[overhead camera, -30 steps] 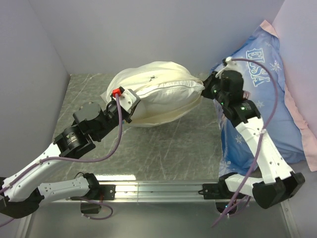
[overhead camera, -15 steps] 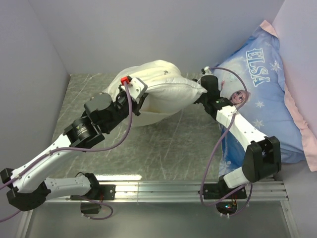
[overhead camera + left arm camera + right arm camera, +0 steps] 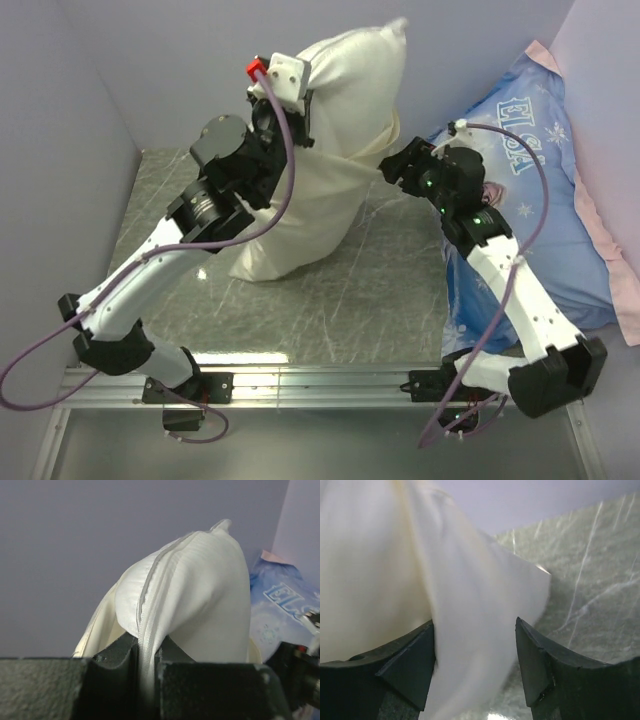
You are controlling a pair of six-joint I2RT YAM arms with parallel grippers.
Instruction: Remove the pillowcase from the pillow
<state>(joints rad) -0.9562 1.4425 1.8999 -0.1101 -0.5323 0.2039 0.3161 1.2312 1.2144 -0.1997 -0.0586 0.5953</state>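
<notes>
Cream fabric hangs loosely below the pillow (image 3: 200, 590), so I will swing my right gripper back and left in the top view onto the pillowcase's lower near side.
My left gripper (image 3: 303, 98) is raised high and shut on the white piped seam of the pillow (image 3: 200, 590), which hangs plump below it. Its jaws (image 3: 148, 647) pinch that seam tightly. The cream pillowcase (image 3: 285, 225) drapes down around the lower part, and its bottom corner reaches the table near the left arm. Cream fabric (image 3: 87, 637) also shows beside the seam. My right gripper (image 3: 386, 168) stands open beside the bundle's right side. In the right wrist view, blurred white fabric (image 3: 485, 605) lies between its spread fingers (image 3: 475, 630) without being pinched.
The big blue ELSA pillow (image 3: 530, 160) leans against the right wall behind the right arm. Grey walls close in the back and left. The marbled table (image 3: 340, 300) stretches to the metal rail (image 3: 320, 380) at the near edge.
The left arm has swung the bundle from lying sideways to hanging upright. The right gripper has opened, let go of the right corner and drawn back slightly.
</notes>
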